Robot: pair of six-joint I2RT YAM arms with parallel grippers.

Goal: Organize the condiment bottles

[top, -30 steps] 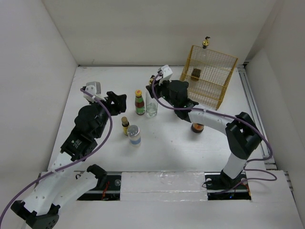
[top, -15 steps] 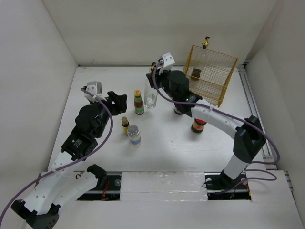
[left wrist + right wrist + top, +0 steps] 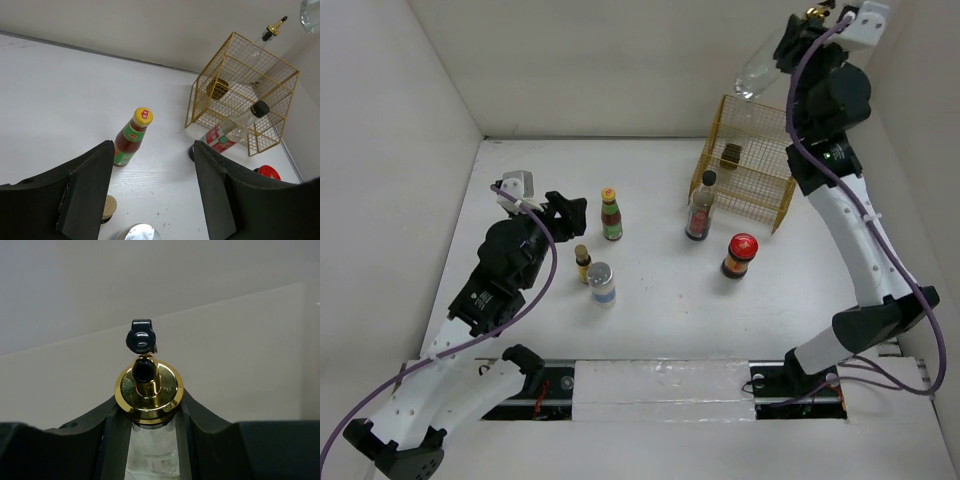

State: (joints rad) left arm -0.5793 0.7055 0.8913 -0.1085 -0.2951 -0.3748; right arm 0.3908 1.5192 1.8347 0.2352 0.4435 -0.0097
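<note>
My right gripper brings the held cruet down into the basket's open space beside the second cruet next and releases it, since that free room lies below.
My right gripper [image 3: 801, 30] is shut on the neck of a clear gold-spouted cruet [image 3: 762, 68] and holds it tilted, high above the yellow wire basket [image 3: 772, 215]. In the right wrist view the fingers [image 3: 112, 427] clamp just under the gold collar of this cruet [image 3: 149, 390]. The second cruet [image 3: 256, 50] leans in the basket. A black-capped dark bottle [image 3: 700, 208] and a red-lidded jar [image 3: 740, 255] stand in front of the basket. My left gripper [image 3: 565, 210] is open and empty near the yellow-capped sauce bottle [image 3: 611, 215], the tiny gold-capped bottle [image 3: 583, 263] and the grey-lidded shaker [image 3: 603, 282].
A small dark object [image 3: 731, 153] sits inside the basket. White walls close in the table on the left, back and right. A metal rail [image 3: 855, 235] runs along the right edge.
My right arm has lifted the cruet from beside the yellow-capped bottle up and to the right, high over the basket. The black-capped bottle now shows. The left arm has not moved.
</note>
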